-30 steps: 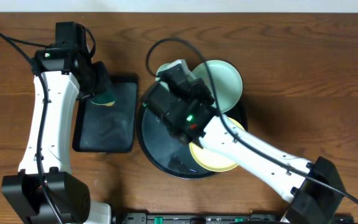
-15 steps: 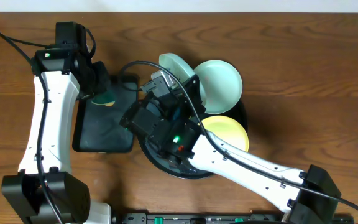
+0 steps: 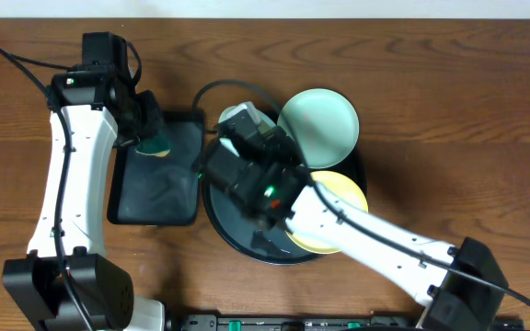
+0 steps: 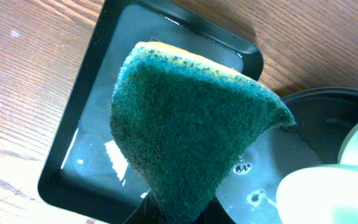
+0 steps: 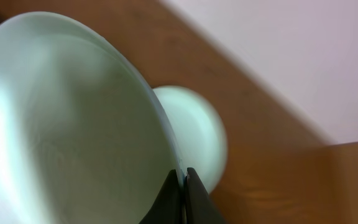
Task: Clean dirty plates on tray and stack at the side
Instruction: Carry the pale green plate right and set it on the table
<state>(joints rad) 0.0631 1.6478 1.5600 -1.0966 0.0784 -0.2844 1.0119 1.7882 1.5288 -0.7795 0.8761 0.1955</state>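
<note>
The robot's right gripper will next go to the right in the overhead view, then down, and release the plate beside the round tray point(image 3: 233, 225), where the bare wood is open.
My right gripper point(image 5: 184, 177) is shut on the rim of a pale mint plate point(image 5: 61, 124) and holds it tilted on edge above the round black tray point(image 3: 233, 225). In the overhead view only a sliver of this plate point(image 3: 227, 117) shows beside the right wrist. A second mint plate point(image 3: 318, 127) lies at the tray's far right and also shows in the right wrist view point(image 5: 197, 130). A yellow plate point(image 3: 339, 198) lies on the tray, partly under the right arm. My left gripper point(image 3: 152, 138) is shut on a green sponge point(image 4: 185, 118).
A rectangular black tray point(image 3: 155, 193), wet inside, lies left of the round tray; the sponge hangs over its far end. The right arm crosses the round tray diagonally. A cable loops above the held plate. Bare wooden table lies to the right and far side.
My right gripper, holding the mint plate, swung left toward the rectangular tray and then back a little right. The arm again covers part of the yellow plate. The left arm has not moved.
</note>
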